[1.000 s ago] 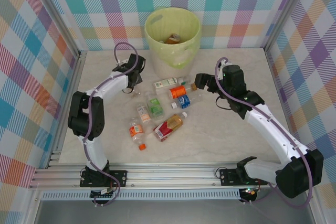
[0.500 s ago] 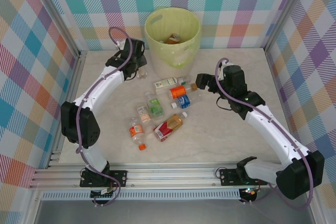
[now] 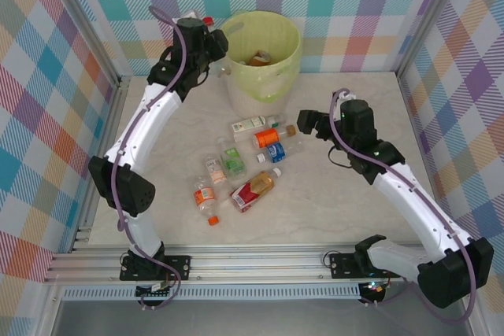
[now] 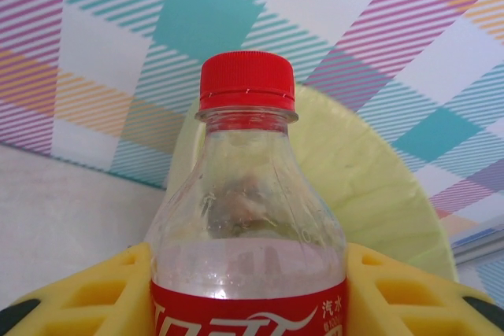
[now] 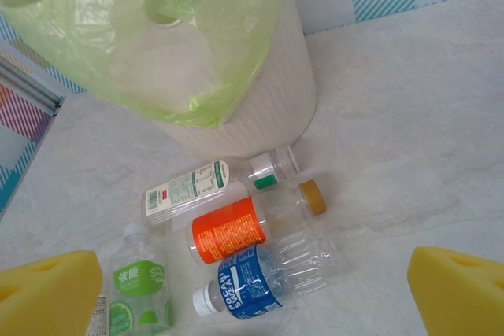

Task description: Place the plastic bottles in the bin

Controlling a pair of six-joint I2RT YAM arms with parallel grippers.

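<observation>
The clear bottle is still outside the bin's rim, and the bin's opening lies beside my left gripper. My left gripper will carry the bottle across and over the bin's opening (image 3: 261,37) (image 4: 374,190) to release it.
My left gripper (image 3: 209,38) is raised beside the left rim of the bin (image 3: 264,84) and is shut on a clear bottle with a red label and red cap (image 4: 247,218). Its yellow pads (image 4: 94,293) press both sides of the bottle, and the yellow-green bin liner (image 4: 370,186) lies just behind it. My right gripper (image 3: 309,123) hovers open over the table, right of the loose bottles. Below it lie a white-labelled bottle (image 5: 197,186), an orange-labelled one (image 5: 236,230), a blue-labelled one (image 5: 256,281) and a green-labelled one (image 5: 142,293).
More bottles lie mid-table: a red-and-gold one (image 3: 253,189), a small orange-labelled one (image 3: 205,194) and a pale one (image 3: 215,169). One bottle (image 3: 258,58) lies inside the bin. Checked walls with metal posts (image 3: 118,84) close in the table on three sides.
My left arm has lifted the red-labelled bottle from table height beside the bin up to its left rim. My right gripper has drifted slightly to the right and stays open.
</observation>
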